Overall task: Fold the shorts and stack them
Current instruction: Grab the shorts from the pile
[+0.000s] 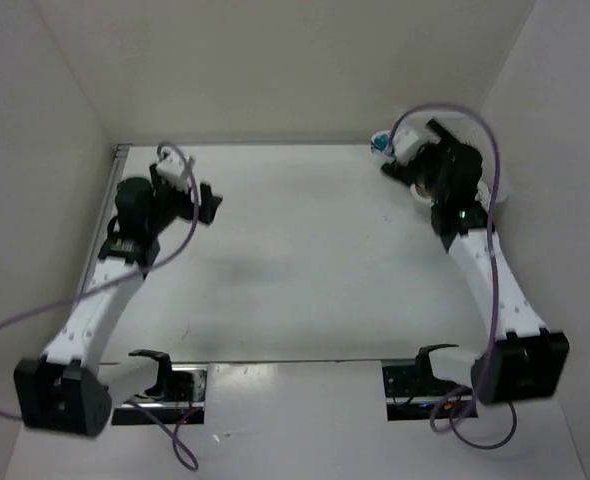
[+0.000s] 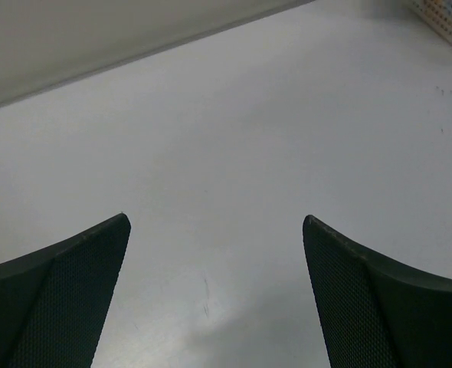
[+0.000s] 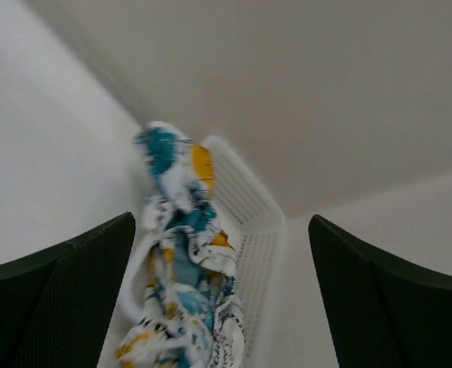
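I need to move my right gripper to the right in the top view next, then lower it onto the near bunched part of the shorts, because the shorts lie uncovered.
The shorts (image 3: 184, 268), white with teal, yellow-orange and black prints, lie crumpled in a white lattice basket (image 3: 260, 230) at the table's far right corner. From above only a small teal bit of the shorts (image 1: 380, 143) shows beside the right arm. My right gripper (image 3: 222, 230) hovers over the basket, open, with the shorts below and ahead of its fingers and nothing between them. My left gripper (image 1: 203, 203) hangs open over bare table at the far left; its fingers (image 2: 73, 284) frame only white tabletop.
White walls close in the table on the left, back and right. The basket's rim (image 1: 497, 190) peeks out beside the right arm by the right wall. A corner of the basket (image 2: 444, 19) shows at the top right of the left wrist view.
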Available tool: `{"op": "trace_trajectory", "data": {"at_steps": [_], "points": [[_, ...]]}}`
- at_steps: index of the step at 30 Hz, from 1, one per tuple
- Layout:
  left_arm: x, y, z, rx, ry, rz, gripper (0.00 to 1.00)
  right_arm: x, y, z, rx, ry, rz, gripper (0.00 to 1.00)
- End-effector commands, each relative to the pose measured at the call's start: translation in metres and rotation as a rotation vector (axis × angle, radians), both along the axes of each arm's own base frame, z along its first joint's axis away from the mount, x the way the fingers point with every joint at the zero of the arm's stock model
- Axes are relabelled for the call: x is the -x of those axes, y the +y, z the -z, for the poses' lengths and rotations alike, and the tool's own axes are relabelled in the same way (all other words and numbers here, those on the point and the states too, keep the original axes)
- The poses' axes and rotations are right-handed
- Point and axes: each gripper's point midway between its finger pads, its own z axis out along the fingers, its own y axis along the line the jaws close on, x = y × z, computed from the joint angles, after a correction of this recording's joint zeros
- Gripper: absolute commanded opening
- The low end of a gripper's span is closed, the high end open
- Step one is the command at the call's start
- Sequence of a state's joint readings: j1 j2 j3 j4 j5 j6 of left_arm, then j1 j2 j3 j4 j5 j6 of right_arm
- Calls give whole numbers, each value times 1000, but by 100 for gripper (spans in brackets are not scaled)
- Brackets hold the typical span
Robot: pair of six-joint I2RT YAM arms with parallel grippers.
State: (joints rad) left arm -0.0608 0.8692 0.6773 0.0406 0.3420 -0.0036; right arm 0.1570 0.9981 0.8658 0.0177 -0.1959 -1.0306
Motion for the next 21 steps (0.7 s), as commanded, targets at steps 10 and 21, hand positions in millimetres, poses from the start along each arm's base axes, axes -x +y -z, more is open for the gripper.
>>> {"op": "trace_trajectory", "data": {"at_steps": [10,21], "points": [[-81,-51,84,-145,645,60,100,-112,-212,114,-663,492,873,98],[-74,-52,98,-139,657,72,100,-72,-216,198,-619,742,862,85]]}}
